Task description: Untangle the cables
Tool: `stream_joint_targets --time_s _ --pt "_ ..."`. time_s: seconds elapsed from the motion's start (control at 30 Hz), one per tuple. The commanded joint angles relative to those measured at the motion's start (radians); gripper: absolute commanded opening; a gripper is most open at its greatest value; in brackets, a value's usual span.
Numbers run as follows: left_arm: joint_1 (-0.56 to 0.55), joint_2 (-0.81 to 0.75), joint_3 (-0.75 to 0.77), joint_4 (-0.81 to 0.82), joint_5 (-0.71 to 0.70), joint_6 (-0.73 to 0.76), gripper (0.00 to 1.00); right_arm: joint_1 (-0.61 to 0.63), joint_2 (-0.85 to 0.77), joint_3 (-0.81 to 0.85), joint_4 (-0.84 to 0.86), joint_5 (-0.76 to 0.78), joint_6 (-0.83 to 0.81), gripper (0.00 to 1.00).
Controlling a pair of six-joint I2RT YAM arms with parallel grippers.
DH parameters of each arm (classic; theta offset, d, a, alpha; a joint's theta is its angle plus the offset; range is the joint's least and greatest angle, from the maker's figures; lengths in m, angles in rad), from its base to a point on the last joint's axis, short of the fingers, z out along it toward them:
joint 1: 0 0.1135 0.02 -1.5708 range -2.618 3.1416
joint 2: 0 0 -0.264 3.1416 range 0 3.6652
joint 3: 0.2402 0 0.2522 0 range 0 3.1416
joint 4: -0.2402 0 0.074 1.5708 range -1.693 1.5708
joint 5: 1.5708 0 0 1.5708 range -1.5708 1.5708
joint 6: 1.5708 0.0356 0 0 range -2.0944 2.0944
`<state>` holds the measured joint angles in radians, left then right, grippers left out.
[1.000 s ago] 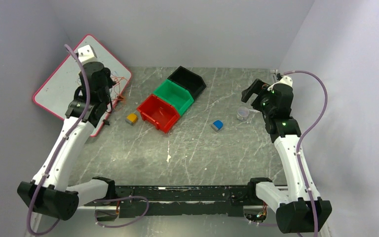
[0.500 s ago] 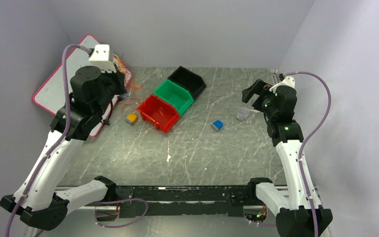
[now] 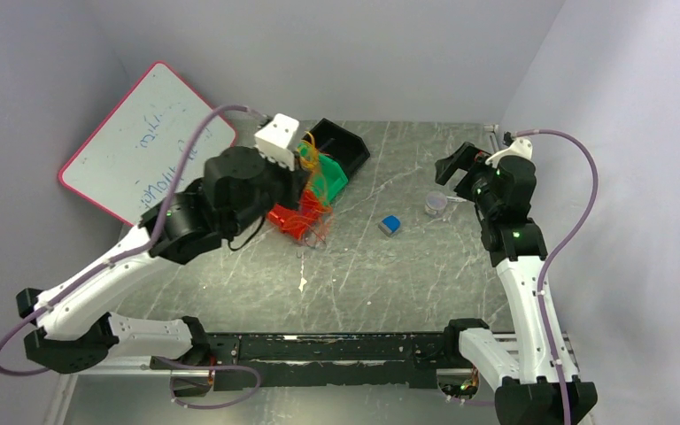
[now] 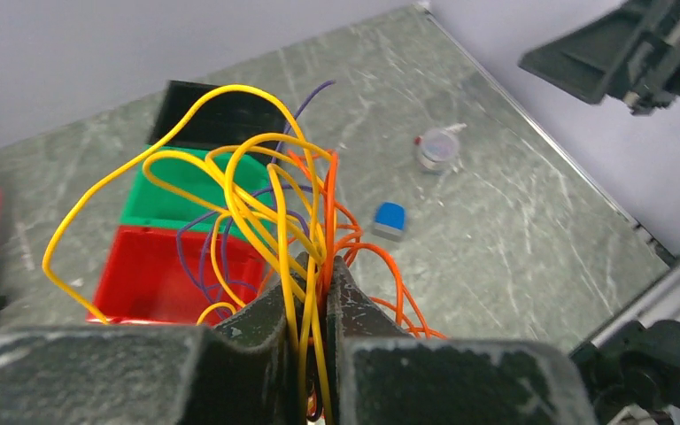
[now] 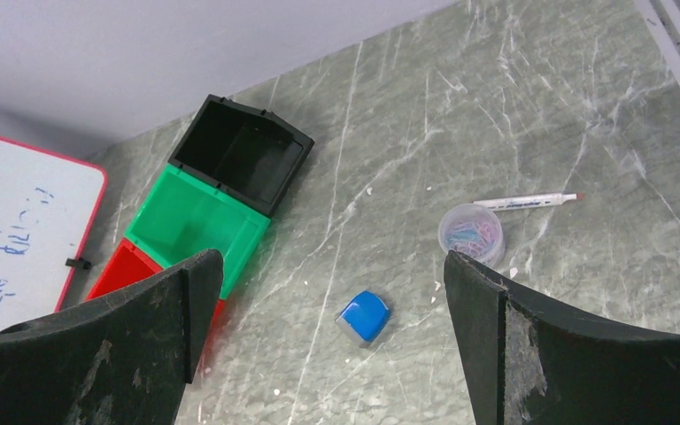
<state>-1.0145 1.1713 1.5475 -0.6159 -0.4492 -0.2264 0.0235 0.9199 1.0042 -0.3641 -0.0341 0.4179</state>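
Observation:
My left gripper is to move next away from the bins, toward the blue block and down, because the bare table beside the block has room for the tangled cables.
My left gripper (image 4: 318, 266) is shut on a tangled clump of cables (image 4: 257, 195): yellow, orange and purple loops spring out from between its fingers. In the top view the left gripper (image 3: 308, 170) holds the cables (image 3: 312, 199) raised over the red and green bins, with thin orange strands hanging toward the table. My right gripper (image 5: 332, 292) is wide open and empty, high above the right side of the table; it shows in the top view (image 3: 454, 166) too.
A row of red (image 3: 283, 217), green (image 3: 335, 177) and black (image 3: 341, 142) bins stands mid-table. A small blue block (image 3: 390, 225), a cup of paper clips (image 3: 436, 204) and a marker (image 5: 531, 201) lie to the right. A whiteboard (image 3: 146, 137) leans at back left.
My left arm has swung right from the whiteboard to over the bins, carrying the cable clump off the board. The right arm has barely moved.

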Motion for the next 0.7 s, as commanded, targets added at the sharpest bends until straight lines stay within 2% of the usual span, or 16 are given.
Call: stream_joint_targets --time_s 0.0,0.33,0.37,0.43,0.57,0.67 --pt "-0.039 0.045 -0.059 0.139 0.067 -0.034 0.07 -0.004 -0.026 0.018 0.009 0.012 -0.004 1.00" --pt "-0.039 0.217 -0.289 0.405 0.309 -0.169 0.07 -0.005 -0.044 -0.058 -0.003 0.033 0.038 1.00" --pt "-0.039 0.245 -0.293 0.415 0.319 -0.168 0.10 -0.005 -0.043 -0.068 -0.006 0.036 0.045 1.00" --pt "-0.038 0.300 -0.301 0.439 0.344 -0.160 0.24 -0.004 -0.046 -0.088 -0.011 0.045 0.052 1.00" --pt "-0.026 0.373 -0.323 0.456 0.371 -0.157 0.45 -0.006 -0.052 -0.116 -0.020 0.039 0.053 1.00" --pt "-0.003 0.381 -0.386 0.495 0.384 -0.163 0.55 -0.005 -0.054 -0.136 -0.022 0.032 0.054 1.00"
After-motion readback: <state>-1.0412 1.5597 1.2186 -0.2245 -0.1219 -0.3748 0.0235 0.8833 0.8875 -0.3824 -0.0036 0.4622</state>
